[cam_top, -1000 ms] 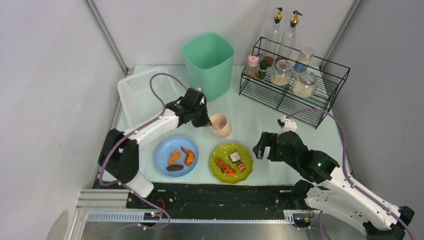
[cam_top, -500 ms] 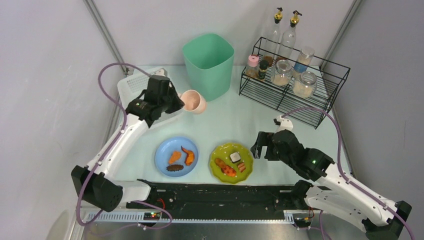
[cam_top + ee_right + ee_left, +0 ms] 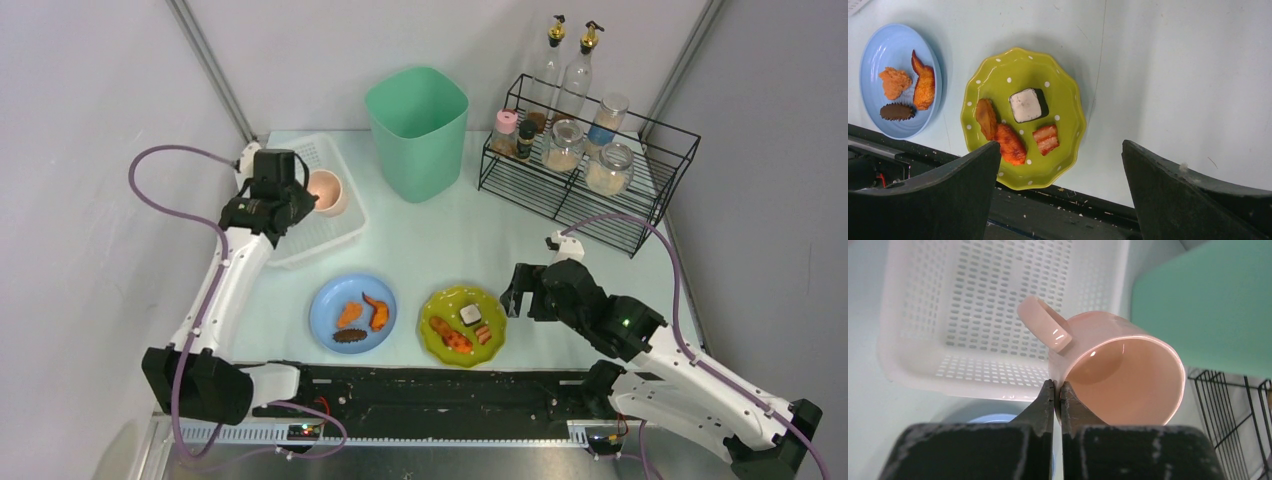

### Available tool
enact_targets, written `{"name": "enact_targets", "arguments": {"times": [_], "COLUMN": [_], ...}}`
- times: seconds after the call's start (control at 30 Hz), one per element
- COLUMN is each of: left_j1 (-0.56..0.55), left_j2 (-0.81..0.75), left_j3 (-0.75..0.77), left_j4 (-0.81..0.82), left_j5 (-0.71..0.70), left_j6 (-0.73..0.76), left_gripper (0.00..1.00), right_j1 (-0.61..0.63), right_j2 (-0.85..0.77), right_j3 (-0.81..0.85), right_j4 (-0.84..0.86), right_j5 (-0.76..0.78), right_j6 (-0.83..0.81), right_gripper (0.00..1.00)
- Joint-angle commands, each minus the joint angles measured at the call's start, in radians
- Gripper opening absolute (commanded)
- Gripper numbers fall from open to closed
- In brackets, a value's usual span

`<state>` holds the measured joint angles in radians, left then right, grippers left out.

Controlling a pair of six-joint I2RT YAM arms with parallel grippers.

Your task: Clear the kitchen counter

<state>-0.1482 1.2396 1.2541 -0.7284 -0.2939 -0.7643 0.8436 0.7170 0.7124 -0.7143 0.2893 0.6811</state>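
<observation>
My left gripper brings the pink mug down into the near end of the white basket (image 3: 300,240) next and lets it go, since that space is below the gripper.
My left gripper (image 3: 300,203) is shut on the rim of a pink mug (image 3: 328,190) and holds it above the white perforated basket (image 3: 300,240) at the counter's far left. In the left wrist view the fingertips (image 3: 1048,395) pinch the mug (image 3: 1118,375) wall, handle up, over the basket (image 3: 973,315). My right gripper (image 3: 515,292) is open and empty, hovering right of a green dotted plate (image 3: 462,323) of food (image 3: 1023,117). A blue plate (image 3: 352,312) with food sits on the pale counter (image 3: 480,240).
A mint-green bin (image 3: 417,127) stands at the back centre. A black wire rack (image 3: 585,165) with jars and bottles stands at the back right. The black front rail (image 3: 430,385) runs along the near edge.
My left arm has carried the pink mug from the counter's middle leftwards and back, to above the white basket. My right gripper has barely moved.
</observation>
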Motion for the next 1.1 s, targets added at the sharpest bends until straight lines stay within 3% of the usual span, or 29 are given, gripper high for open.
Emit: {"name": "enact_targets", "arguments": {"times": [0.0,0.23,0.7,1.07], "left_j1": [0.050,0.095,0.104,0.103], "left_j2": [-0.003,0.060,0.235,0.384], "left_j3": [0.008,-0.003,0.011,0.020], "left_j4": [0.048,0.038,0.025,0.027], "left_j5": [-0.071,-0.060,-0.073,0.009], "left_j6": [-0.129,-0.206,-0.197,-0.171], "left_gripper": [0.00,0.00,0.00,0.00], "right_j1": [0.008,0.008,0.008,0.009], "right_j2": [-0.010,-0.020,-0.034,-0.038], "right_j3": [-0.004,-0.004,-0.022,-0.037], "right_j4": [0.011,0.001,-0.013,-0.014], "right_j5": [0.012,0.016,0.025,0.025], "right_j6": [0.007,0.008,0.024,0.036], "right_gripper": [0.95,0.95,0.95,0.95]}}
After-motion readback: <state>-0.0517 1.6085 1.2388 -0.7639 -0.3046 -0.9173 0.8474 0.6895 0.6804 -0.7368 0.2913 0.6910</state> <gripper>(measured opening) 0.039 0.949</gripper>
